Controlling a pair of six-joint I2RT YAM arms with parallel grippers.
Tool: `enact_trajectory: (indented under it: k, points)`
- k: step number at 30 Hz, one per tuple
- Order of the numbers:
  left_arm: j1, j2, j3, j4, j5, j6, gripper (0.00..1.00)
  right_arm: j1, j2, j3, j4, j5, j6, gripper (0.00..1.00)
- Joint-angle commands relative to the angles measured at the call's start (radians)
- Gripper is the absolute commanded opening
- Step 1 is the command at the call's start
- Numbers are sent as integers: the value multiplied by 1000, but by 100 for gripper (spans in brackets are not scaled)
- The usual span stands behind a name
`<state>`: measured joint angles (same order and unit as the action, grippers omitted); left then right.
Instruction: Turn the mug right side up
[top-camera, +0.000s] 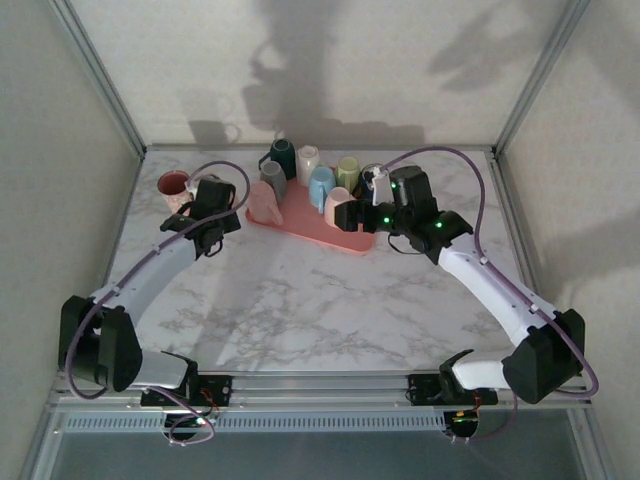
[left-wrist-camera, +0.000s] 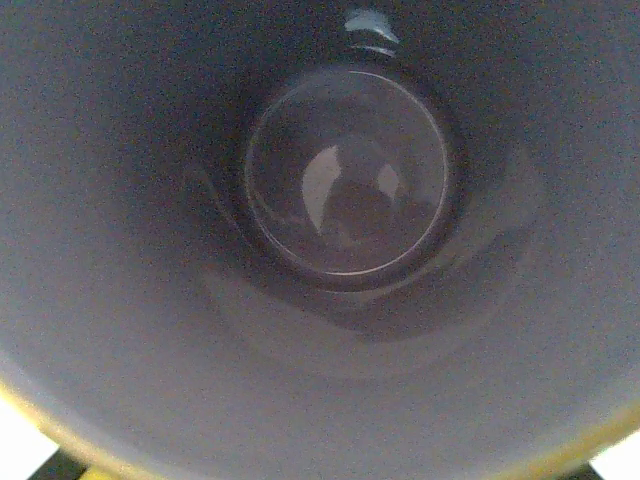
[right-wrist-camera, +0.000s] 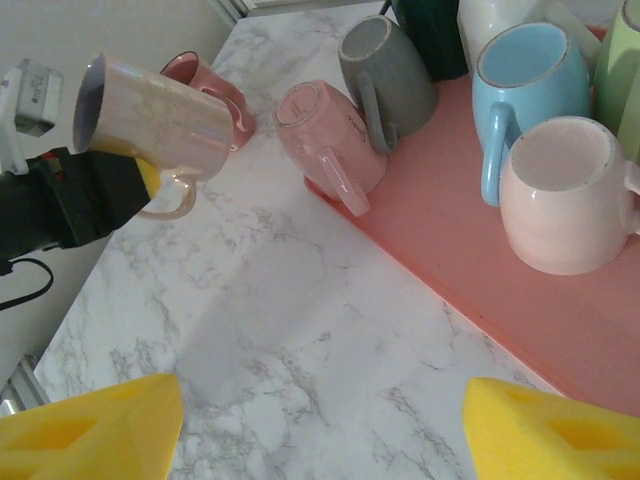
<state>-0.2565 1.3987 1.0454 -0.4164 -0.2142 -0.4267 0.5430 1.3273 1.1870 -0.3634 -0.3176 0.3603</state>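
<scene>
Next, my left gripper will tip the mug upright, lower toward the marble between red mug and tray, and release the mug, because it hangs tilted above the table.
The mug (right-wrist-camera: 150, 115) is pearly pink-white and hangs tilted above the marble table at the left. Its mouth points up and to the left, its handle hangs underneath. My left gripper (top-camera: 205, 212) is shut on it, with a yellow pad (right-wrist-camera: 146, 177) against its lower wall. The left wrist view looks straight down into the mug's dark inside (left-wrist-camera: 345, 180) to its round bottom. My right gripper (right-wrist-camera: 320, 420) stands open over bare marble by the pink tray (right-wrist-camera: 560, 330), nothing between its yellow fingers.
A pink mug with a dark red inside (right-wrist-camera: 200, 85) stands on the table just left of the held one. A pink mug (right-wrist-camera: 325, 130) lies at the tray's left end. On the tray lie grey (right-wrist-camera: 385, 60), blue (right-wrist-camera: 530, 75) and pale pink (right-wrist-camera: 565, 190) mugs among several.
</scene>
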Motion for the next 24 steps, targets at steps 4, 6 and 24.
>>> enact_trajectory:
  k: [4,6,24]
  points:
    - [31,52,37,156,-36,89,0,-8,46,58,-40,-12,-20,74]
    - [43,85,42,160,-42,99,0,-8,61,66,-51,-14,-20,74]
    - [92,261,81,273,-34,183,0,-21,113,72,-54,-6,-12,74]
